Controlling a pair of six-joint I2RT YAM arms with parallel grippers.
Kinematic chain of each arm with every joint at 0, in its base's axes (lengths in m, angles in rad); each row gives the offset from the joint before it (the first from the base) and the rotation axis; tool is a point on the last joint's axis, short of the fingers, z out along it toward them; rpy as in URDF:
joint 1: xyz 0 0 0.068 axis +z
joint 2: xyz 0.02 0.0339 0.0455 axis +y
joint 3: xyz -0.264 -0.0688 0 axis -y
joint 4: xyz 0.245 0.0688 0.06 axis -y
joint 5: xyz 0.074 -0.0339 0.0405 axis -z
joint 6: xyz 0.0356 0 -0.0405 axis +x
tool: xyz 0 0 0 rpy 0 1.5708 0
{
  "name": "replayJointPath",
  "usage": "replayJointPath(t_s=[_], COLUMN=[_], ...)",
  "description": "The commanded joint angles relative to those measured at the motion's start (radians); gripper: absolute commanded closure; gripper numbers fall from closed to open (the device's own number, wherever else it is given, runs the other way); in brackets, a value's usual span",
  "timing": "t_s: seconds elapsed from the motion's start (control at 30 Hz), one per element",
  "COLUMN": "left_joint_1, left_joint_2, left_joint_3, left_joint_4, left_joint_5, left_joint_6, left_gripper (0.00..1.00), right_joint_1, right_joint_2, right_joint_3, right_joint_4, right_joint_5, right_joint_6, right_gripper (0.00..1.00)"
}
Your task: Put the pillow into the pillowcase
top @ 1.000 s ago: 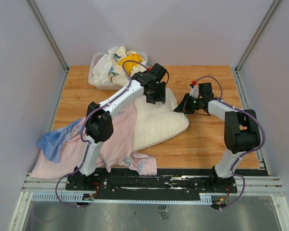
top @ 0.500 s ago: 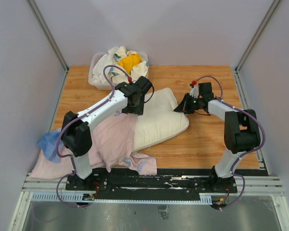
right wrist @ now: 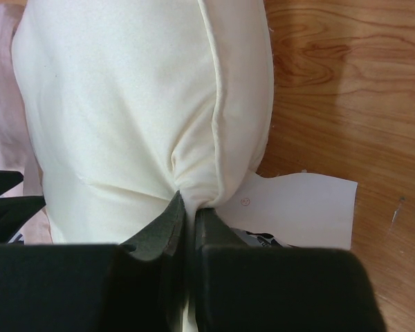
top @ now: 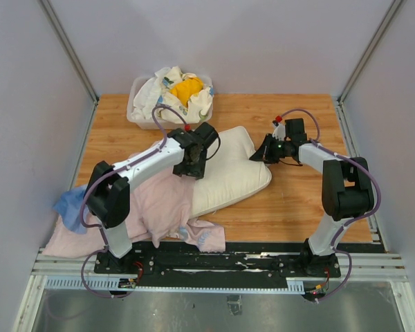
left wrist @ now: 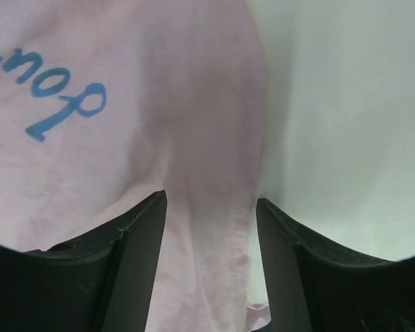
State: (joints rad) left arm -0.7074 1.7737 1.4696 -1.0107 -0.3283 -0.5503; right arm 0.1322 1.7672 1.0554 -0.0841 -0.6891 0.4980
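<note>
The pillowcase's pink hemmed edge point(top: 191, 178) point(left wrist: 236, 205) beside the pillow runs between my open fingers. My left gripper will go down onto that edge next and pinch it.
The cream-white pillow point(top: 228, 169) lies mid-table, its left part inside the pillowcase point(top: 162, 200), which is spread pink side up with a blue corner at the left point(top: 72, 207). My left gripper point(top: 191, 166) is open right over the pillowcase's pink hemmed edge point(left wrist: 214, 228) where it meets the pillow point(left wrist: 346, 124). My right gripper point(top: 261, 153) is shut on the pillow's right end, pinching a fold of the pillow point(right wrist: 187, 197). The pillow's white tag point(right wrist: 297, 207) lies on the wood beside the fingers.
A clear bin point(top: 140, 119) at the back left holds white floral cloths and a yellow cloth point(top: 187, 88). Grey walls stand on three sides. Bare wooden table point(top: 297, 200) lies right of and in front of the pillow.
My left arm has pulled back from the pillow's far edge toward the near left and come down over the pillowcase's edge. The right gripper and pillow have stayed put.
</note>
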Motion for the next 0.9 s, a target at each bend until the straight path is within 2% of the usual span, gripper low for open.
replayJointPath(t_s=[0.0, 0.2, 0.33, 0.43, 0.53, 0.6, 0.67, 0.87], left_joint_1=[-0.021, -0.027, -0.027, -0.027, -0.027, -0.027, -0.027, -0.029], left_joint_2=[-0.026, -0.011, -0.006, -0.008, -0.03, -0.048, -0.058, -0.073], left_joint_3=[-0.015, 0.007, -0.061, -0.117, -0.146, -0.136, -0.093, 0.098], left_joint_4=[0.025, 0.001, -0.002, -0.009, -0.004, -0.008, -0.022, -0.009], left_joint_5=[0.017, -0.009, -0.078, -0.128, -0.119, -0.102, -0.065, 0.128], left_joint_6=[-0.014, 0.001, 0.018, 0.021, 0.016, 0.008, 0.004, -0.009], left_gripper=[0.4, 0.4, 0.42, 0.56, 0.75, 0.9, 0.99, 1.0], right_joint_1=[0.01, 0.01, 0.008, 0.009, 0.009, 0.009, 0.009, 0.009], right_joint_2=[0.0, -0.007, -0.016, -0.02, -0.02, -0.021, -0.028, -0.137], right_joint_3=[-0.022, -0.04, -0.038, -0.037, -0.038, -0.038, -0.039, -0.024], right_joint_4=[-0.021, -0.013, -0.017, -0.019, -0.02, -0.021, -0.023, -0.05], right_joint_5=[-0.021, -0.02, -0.02, -0.02, -0.02, -0.021, -0.026, -0.046], right_joint_6=[-0.007, -0.003, -0.005, -0.006, -0.008, -0.007, -0.004, 0.025], right_gripper=[0.99, 0.99, 0.99, 0.99, 0.99, 0.99, 0.99, 0.99])
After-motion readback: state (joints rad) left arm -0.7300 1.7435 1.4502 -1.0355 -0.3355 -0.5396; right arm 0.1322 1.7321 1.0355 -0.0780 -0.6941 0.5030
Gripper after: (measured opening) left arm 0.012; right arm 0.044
